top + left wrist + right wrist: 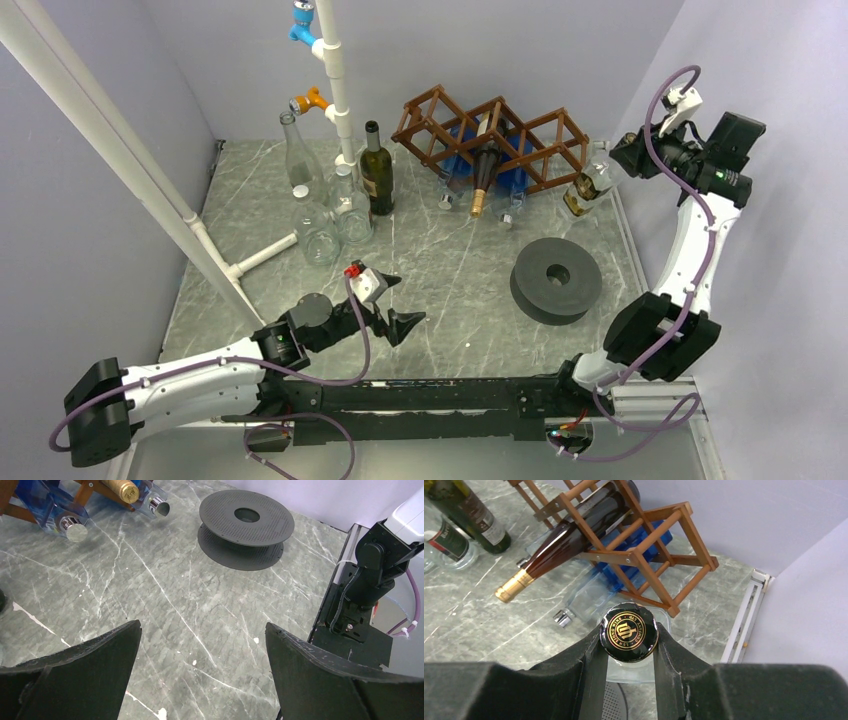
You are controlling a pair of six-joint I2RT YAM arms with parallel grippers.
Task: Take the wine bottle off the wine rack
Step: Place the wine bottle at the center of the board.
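My right gripper lowers next until the clear bottle stands on the bare marble (592, 222) beside the rack's end, below my fingers. Then it lets go of the bottle's neck.
The brown wooden wine rack (430, 108) stands at the back of the table. My right gripper (620, 149) is shut on the neck of a clear wine bottle (584, 190) with a black and gold cap (629, 631). That bottle is just off the rack's right end (684, 555), outside its cells. A dark bottle with a gold foil neck (484, 172) still lies in the rack, with blue bottles (462, 150) beside it. My left gripper (408, 300) hovers over the marble near the front, open, with nothing between its fingers (90, 665).
A grey spool (556, 278) lies on the table in front of the rack's right half. A dark green bottle (377, 170) and clear bottles (318, 232) stand at the back left by a white pipe frame (335, 80). Walls close both sides.
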